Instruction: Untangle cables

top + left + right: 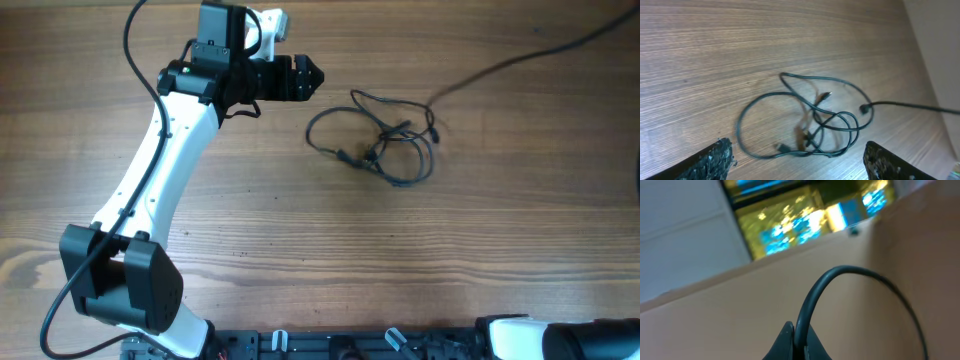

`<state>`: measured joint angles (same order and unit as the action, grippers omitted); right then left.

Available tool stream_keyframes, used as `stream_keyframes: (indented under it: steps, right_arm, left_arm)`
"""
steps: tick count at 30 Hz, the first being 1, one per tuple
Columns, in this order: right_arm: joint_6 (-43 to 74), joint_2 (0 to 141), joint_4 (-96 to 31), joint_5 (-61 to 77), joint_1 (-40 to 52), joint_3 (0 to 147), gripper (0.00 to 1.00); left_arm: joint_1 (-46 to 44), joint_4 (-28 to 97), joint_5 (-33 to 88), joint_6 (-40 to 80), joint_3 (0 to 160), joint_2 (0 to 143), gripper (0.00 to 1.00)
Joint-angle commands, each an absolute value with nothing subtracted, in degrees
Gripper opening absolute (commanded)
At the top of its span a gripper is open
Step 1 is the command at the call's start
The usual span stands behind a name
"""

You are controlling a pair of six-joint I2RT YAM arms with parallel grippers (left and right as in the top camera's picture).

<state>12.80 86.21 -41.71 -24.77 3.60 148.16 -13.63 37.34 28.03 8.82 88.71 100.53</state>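
My right gripper draws away, lowers partway toward the bare tabletop alongside [562,128] and releases the cable from above it next, as the second cable's end still trails at the tangle.
The cables [375,140] lie as a loose tangle of thin black loops on the wooden table, right of centre. One strand [520,55] runs from the tangle off the upper right edge. My left gripper [312,75] hovers just left of the tangle, open and empty. In the left wrist view the cables [805,117] lie ahead of my left gripper [796,147], between its spread fingers [715,160]. My right gripper [796,330] is shut on a black cable [840,272] that arches up out of its jaws; that gripper is outside the overhead view.
The white left arm [160,170] slants across the table's left half from its base [120,285]. The right arm's base [545,338] sits at the bottom right. A pale wall [940,50] borders the table past the tangle.
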Motion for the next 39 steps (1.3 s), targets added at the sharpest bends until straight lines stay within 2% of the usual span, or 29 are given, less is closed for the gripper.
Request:
stream_keyframes:
  steps: [1,4,8,11,14,16,20,24,28,32,35,39]
  right_arm:
    - [2.7,86.1,-37.0,-31.5,2.3,148.7,0.05]
    - [0.0,87.1,-39.0,-32.2,2.3,148.6,0.04]
    - [10.5,90.3,-53.8,-9.0,2.3,148.5,0.04]
    - [15.2,96.4,-58.2,2.5,2.3,148.5,0.04]
    - [15.6,104.7,-56.6,9.8,2.3,148.5,0.04]
    - [18.0,109.4,-52.1,10.0,2.2,148.5,0.04]
    - [35.6,111.9,-39.8,9.1,-0.3,148.5,0.05]
    - [54.0,107.0,-28.6,15.9,-8.9,148.5,0.05]
    - [63.2,102.6,-21.9,25.5,-20.7,148.5,0.05]
    - [71.2,99.7,-21.3,37.6,-40.4,148.5,0.05]
    - [69.1,100.7,-28.1,47.2,-50.3,148.5,0.05]
    - [47.1,103.2,-50.9,49.9,-52.9,148.5,0.05]
  left_arm:
    - [-13.4,37.4,26.0,7.7,88.9,100.5,0.86]
    - [-13.4,37.6,26.0,7.7,88.9,100.5,0.85]
    - [-13.4,38.0,26.0,7.7,88.9,100.5,0.86]
    - [-13.4,39.1,26.0,7.7,88.9,100.5,0.86]
    - [-13.4,39.7,26.0,7.7,88.9,100.5,0.86]
    - [-13.4,39.7,26.0,7.7,88.9,100.5,0.86]
    - [-13.4,40.1,26.0,7.7,88.9,100.5,0.86]
    - [-13.4,40.6,26.0,7.7,88.9,100.5,0.86]
    - [-13.4,40.6,26.0,7.7,88.9,100.5,0.86]
    - [-13.4,40.6,26.0,7.7,88.9,100.5,0.86]
    - [-13.4,40.6,26.0,7.7,88.9,100.5,0.86]
    - [-13.4,40.6,26.0,7.7,88.9,100.5,0.87]
